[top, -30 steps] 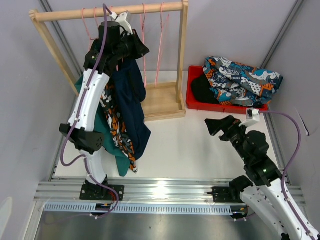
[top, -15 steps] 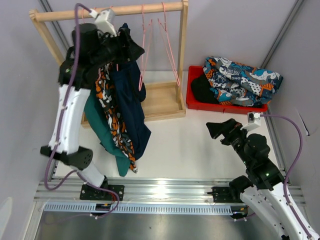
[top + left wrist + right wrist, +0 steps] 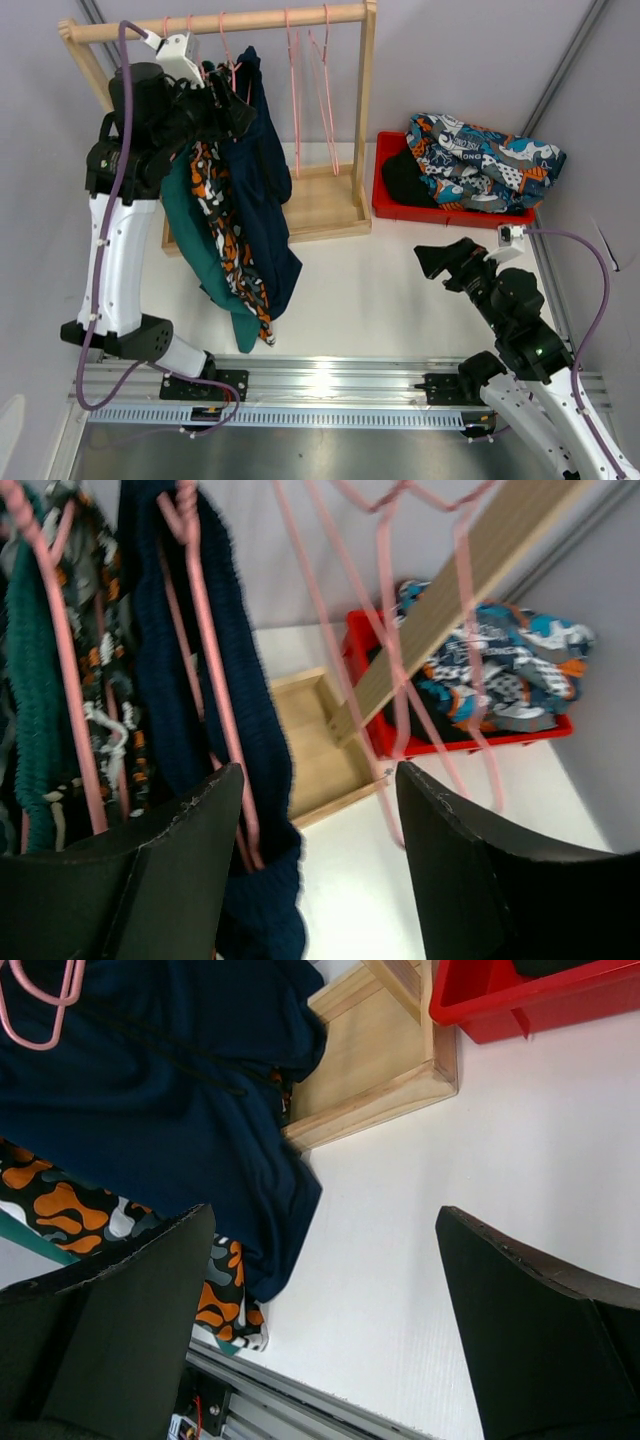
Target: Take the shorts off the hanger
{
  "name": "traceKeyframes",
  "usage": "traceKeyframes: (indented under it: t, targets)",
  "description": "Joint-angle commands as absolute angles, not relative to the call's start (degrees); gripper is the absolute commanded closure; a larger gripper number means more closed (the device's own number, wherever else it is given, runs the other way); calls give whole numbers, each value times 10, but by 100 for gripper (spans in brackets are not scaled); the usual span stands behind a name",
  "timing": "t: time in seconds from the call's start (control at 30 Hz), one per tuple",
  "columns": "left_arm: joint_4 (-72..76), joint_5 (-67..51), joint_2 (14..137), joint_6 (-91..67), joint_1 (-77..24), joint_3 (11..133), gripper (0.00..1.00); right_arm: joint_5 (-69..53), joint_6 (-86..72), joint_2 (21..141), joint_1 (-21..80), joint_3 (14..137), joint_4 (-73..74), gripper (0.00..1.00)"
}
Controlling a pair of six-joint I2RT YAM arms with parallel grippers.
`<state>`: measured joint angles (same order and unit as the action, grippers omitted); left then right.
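Note:
The left gripper moves down and shifts onto the near bar of the navy pair's pink hanger next, since the bar sits beside one finger, off the middle of the opening.
Three pairs of shorts hang on pink hangers at the left of the wooden rack (image 3: 215,22): navy (image 3: 262,190), orange-grey-white camo (image 3: 222,235) and teal-green (image 3: 190,235). My left gripper (image 3: 228,108) is open, raised beside the navy pair's hanger top. In the left wrist view the gripper (image 3: 320,815) holds nothing; the navy shorts (image 3: 235,720) and their pink hanger (image 3: 212,670) lie by the left finger (image 3: 150,870). My right gripper (image 3: 440,262) is open and empty over the table. The patterned shorts (image 3: 485,160) and black shorts (image 3: 403,180) lie in the red bin (image 3: 450,215).
Two bare pink hangers (image 3: 312,90) hang at the rail's right end. The rack's wooden base (image 3: 325,205) sits left of the bin. The right wrist view shows the navy shorts (image 3: 170,1090), the camo hem (image 3: 80,1210) and the base (image 3: 385,1050).
My left arm has swung left along the rail and risen, its gripper now beside the navy pair's hanger. The bare hangers have swung. The right arm has barely moved.

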<state>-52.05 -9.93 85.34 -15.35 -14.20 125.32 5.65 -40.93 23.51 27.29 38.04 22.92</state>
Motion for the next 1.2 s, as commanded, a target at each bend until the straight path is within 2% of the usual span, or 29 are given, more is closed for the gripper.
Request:
traceKeyframes:
  t: [0.0,0.23,0.47,0.53,0.57,0.6,0.87,1.17]
  targets:
    - [-527,-56,864,-138,-127,1250,32,69,-405,226,276,403,238,1]
    - [-521,-53,898,-136,-114,1258,35,76,-404,204,276,396,260,1]
    - [-522,-76,936,-137,-114,1267,55,83,-404,192,277,385,273,1]
    - [-522,-77,943,-137,-114,1267,68,84,-405,187,276,382,272,1]
    - [-524,-76,945,-136,-114,1269,79,84,-406,185,276,378,272,1]
    - [-526,-76,948,-136,-114,1272,100,84,-407,184,277,377,272,0]
    - [-539,-86,916,-130,-114,1348,100,82,-408,183,276,375,271,0]
    - [-525,-99,814,-125,-115,1325,100,81,-381,213,277,408,259,1]
